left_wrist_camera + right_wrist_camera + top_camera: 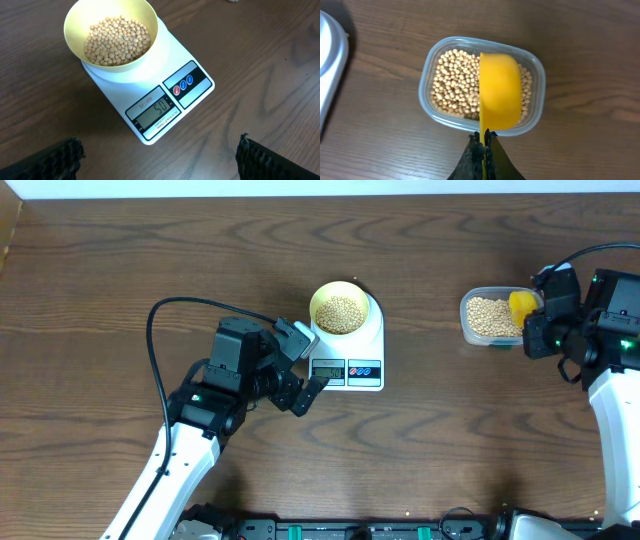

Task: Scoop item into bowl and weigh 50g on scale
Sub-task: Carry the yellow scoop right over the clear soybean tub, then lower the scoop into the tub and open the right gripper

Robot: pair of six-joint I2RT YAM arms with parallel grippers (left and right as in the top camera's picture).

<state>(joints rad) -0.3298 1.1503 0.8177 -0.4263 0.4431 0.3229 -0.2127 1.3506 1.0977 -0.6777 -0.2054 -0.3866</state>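
The display shows the asked weight, so next my right gripper will turn and go down over the clear tub to set the head of the yellow scoop onto the beans (497, 317) (469, 86).
The pale-yellow bowl (340, 309) (111, 33) sits on the white scale (351, 348) (165, 95) and holds a heap of tan beans (116, 41); the grey display reads 50. My left gripper (298, 376) (159, 152) hovers open just left of the scale, nothing between its fingers (257, 157). At the right, my right gripper (532, 320) (484, 136) is shut on the handle of a yellow scoop (499, 91) (521, 305), held turned on its side over the clear tub (435, 67) (480, 317) of beans (455, 82).
The dark wooden table (450, 440) carries only the scale and the tub. The left arm's black cable (160, 330) loops over the table at the left. The scale's edge (327, 75) shows at the far left of the right wrist view.
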